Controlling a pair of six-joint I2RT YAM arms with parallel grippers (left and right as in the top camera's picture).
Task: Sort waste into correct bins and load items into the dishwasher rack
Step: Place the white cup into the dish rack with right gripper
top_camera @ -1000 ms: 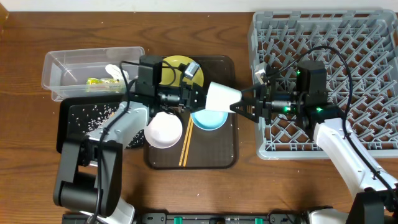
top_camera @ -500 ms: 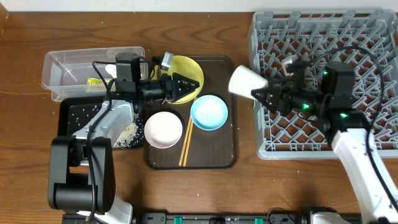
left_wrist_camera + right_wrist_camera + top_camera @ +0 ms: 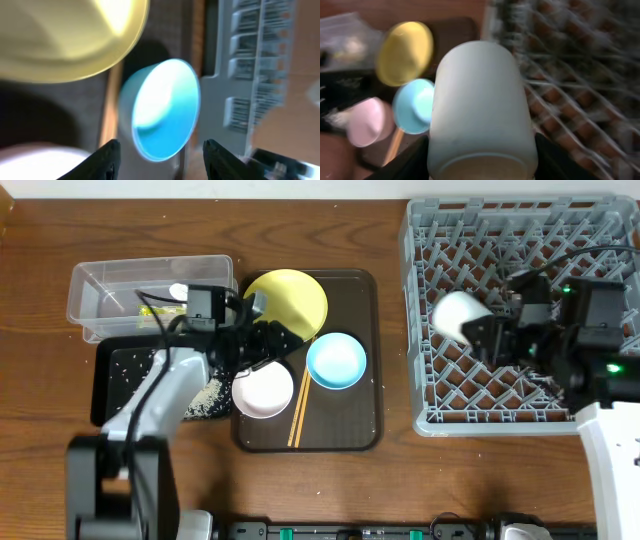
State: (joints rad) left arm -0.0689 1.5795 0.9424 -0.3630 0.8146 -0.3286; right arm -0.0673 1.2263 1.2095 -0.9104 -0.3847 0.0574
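I will shift my right gripper to the right in the overhead view, back and down onto the rack's near rows to release the cup, as those rows stand empty.
My right gripper is shut on the white cup and holds it on its side over the left part of the grey dishwasher rack; the cup fills the right wrist view. My left gripper is open and empty above the brown tray, between the yellow plate and the white bowl. The light blue bowl lies just ahead of its fingers and shows in the left wrist view. Wooden chopsticks lie on the tray. The snack wrapper and tissue lie in the clear tub. Rice grains lie in the black tray.
The dark brown serving tray holds the plate, both bowls and the chopsticks at table centre. The black tray sits against its left side, the clear tub behind that. The rack's left wall stands just right of the brown tray.
My right gripper has carried the cup rightward from above the brown tray to over the rack. My left gripper has drawn back left, away from the cup, and swung toward the white bowl.
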